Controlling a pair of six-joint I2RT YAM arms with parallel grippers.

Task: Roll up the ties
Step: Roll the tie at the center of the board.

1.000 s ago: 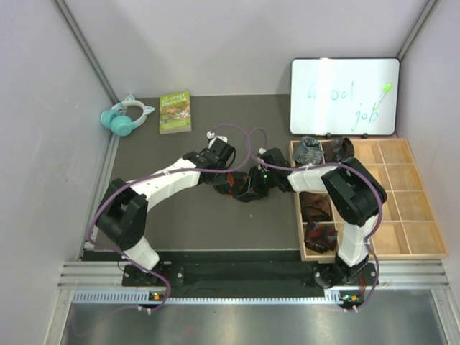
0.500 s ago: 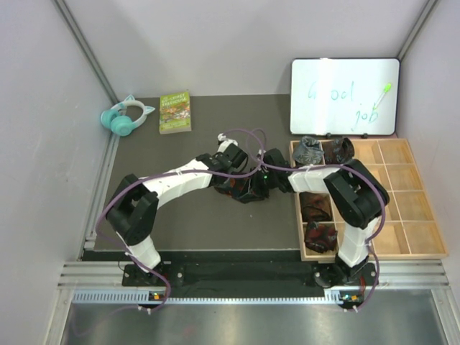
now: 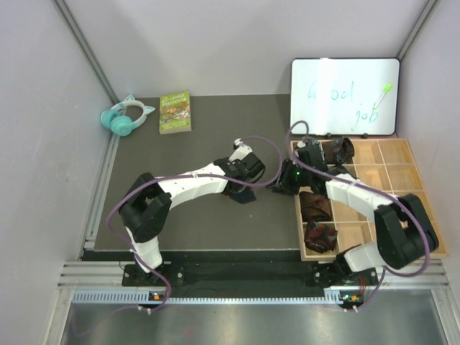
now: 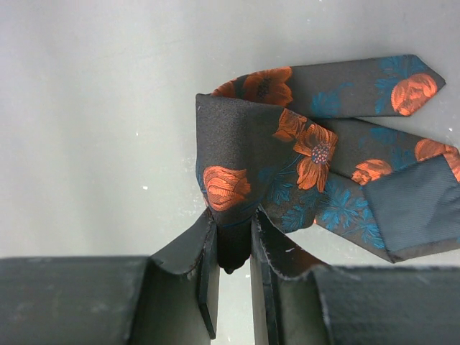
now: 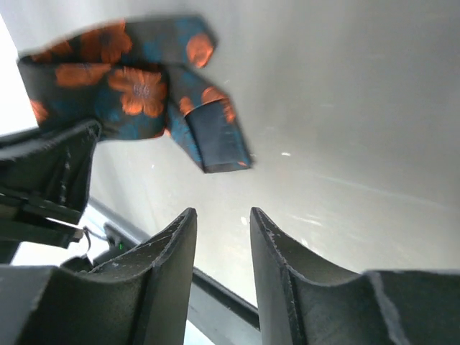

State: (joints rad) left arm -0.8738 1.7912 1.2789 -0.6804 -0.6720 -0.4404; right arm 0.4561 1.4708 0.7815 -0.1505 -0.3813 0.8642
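Next, the left gripper carries the fold toward the tray and slightly back, over the tie's plain dark end (image 3: 245, 196) (image 4: 417, 205).
A black tie with orange-red and blue flowers (image 4: 287, 144) lies loosely folded on the dark mat (image 3: 187, 215). It shows in the top view (image 3: 238, 194) under the left arm's end. My left gripper (image 4: 233, 230) is shut on one folded corner of the tie, and it also shows in the top view (image 3: 243, 180). My right gripper (image 5: 221, 215) is open and empty, a short way right of the tie (image 5: 136, 86), beside the tray's left edge (image 3: 282, 185). Rolled ties sit in the wooden tray: dark brown (image 3: 343, 149), brown (image 3: 315, 206) and maroon (image 3: 320, 236).
The wooden compartment tray (image 3: 410, 208) stands at the right. A whiteboard (image 3: 345, 97) leans behind it. A green book (image 3: 175, 111) and teal headphones (image 3: 126, 117) lie at the back left. Purple cables loop over both arms.
My right gripper has pulled back to the right, off the tie, towards the tray. My left gripper has shifted to the right with the tie corner in it.
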